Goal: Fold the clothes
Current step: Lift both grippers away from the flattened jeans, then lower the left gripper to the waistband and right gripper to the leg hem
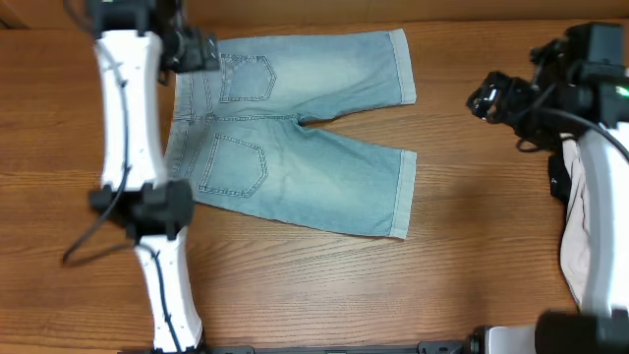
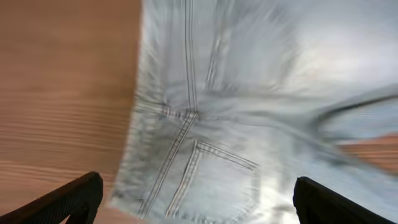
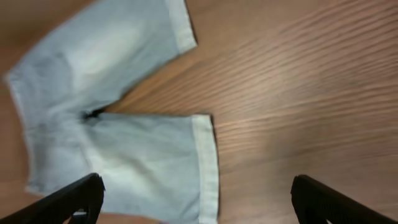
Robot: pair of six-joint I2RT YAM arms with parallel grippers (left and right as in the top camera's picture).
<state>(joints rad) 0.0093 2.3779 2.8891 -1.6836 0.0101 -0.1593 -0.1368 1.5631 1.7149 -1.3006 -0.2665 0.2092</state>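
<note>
My left gripper moves back and down next, turning onto the waistband's near corner [image 1: 173,179] [image 2: 120,198].
The light-blue denim jeans [image 1: 295,128] lie flat on the wooden table, back pockets up, waistband to the left, two short cuffed legs spread to the right. My left gripper [image 1: 201,49] hovers over the waistband at the top left; its wrist view shows the jeans' seat seam and a pocket [image 2: 249,124] between wide-open fingers [image 2: 196,202]. My right gripper [image 1: 486,98] is above bare table right of the cuffs, open and empty [image 3: 196,202]; its wrist view shows both legs and the cuffed hem [image 3: 205,162].
A beige and black pile of cloth [image 1: 575,216] lies at the right table edge under the right arm. The left arm's white links [image 1: 128,108] cross the table left of the jeans. Bare wood [image 1: 462,246] lies in front and right.
</note>
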